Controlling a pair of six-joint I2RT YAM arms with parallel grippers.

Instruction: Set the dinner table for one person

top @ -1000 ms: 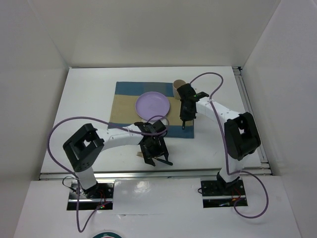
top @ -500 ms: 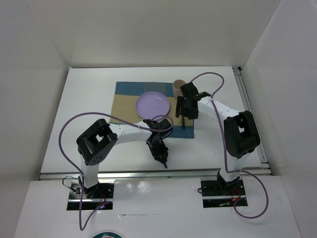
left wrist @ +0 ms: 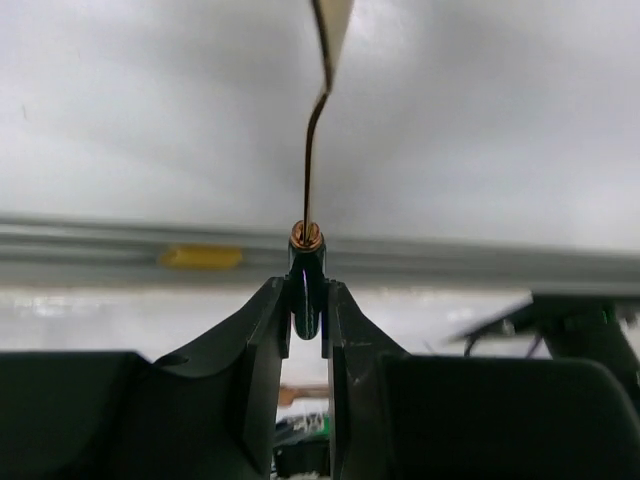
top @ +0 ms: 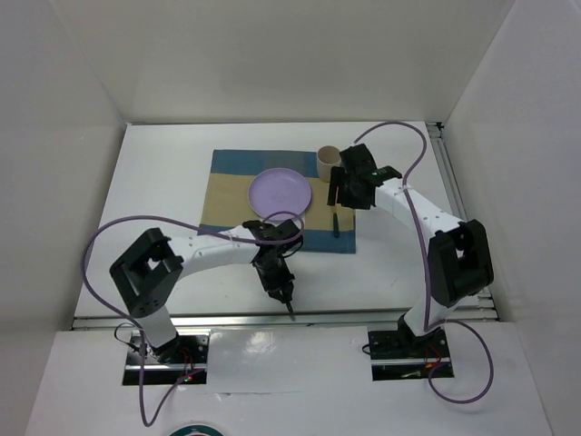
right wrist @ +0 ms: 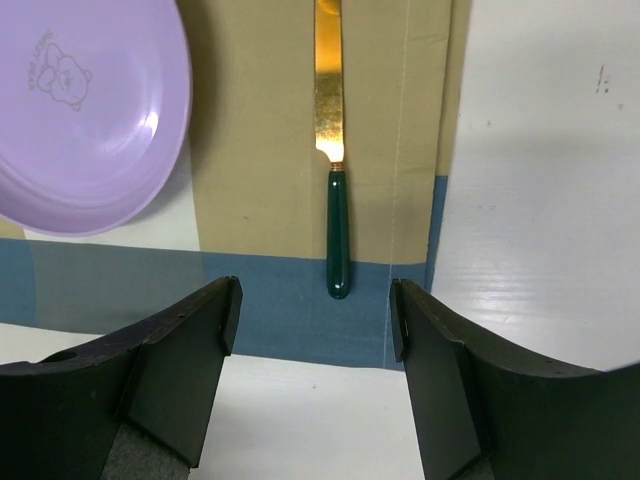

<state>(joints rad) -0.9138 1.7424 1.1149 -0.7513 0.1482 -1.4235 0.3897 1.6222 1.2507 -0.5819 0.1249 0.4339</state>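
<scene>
The tan part of the placemat opposite the knife (top: pixel 227 198) is bare, so the robot's left gripper next needs to move outward, to the left in the top view, and down to release there.
On the white dinner table (top: pixel 154 200) lies a blue-and-tan placemat (top: pixel 231 195) with a purple plate (top: pixel 281 193) on it. A knife (right wrist: pixel 330 120) with a gold blade and a dark green handle lies flat on the mat, right of the plate (right wrist: pixel 80 110). My right gripper (right wrist: pixel 315 292) hovers open just behind the handle's end, apart from it. Near the table's front edge my left gripper (left wrist: pixel 305 292) is shut on the green handle of a gold utensil (left wrist: pixel 312 150). I see this utensil edge-on and cannot tell fork from spoon. From above, the left gripper (top: pixel 280 289) and the right gripper (top: pixel 343 193) both show.
A tan cup (top: pixel 327 162) stands at the mat's far right corner, close beside my right wrist. A metal rail (left wrist: pixel 430 262) runs along the table's near edge, right below the left gripper. White walls close in the table on three sides.
The right gripper has opened, left the knife on the mat and drawn back. The left gripper has closed on the utensil and turned its handle toward the near edge.
</scene>
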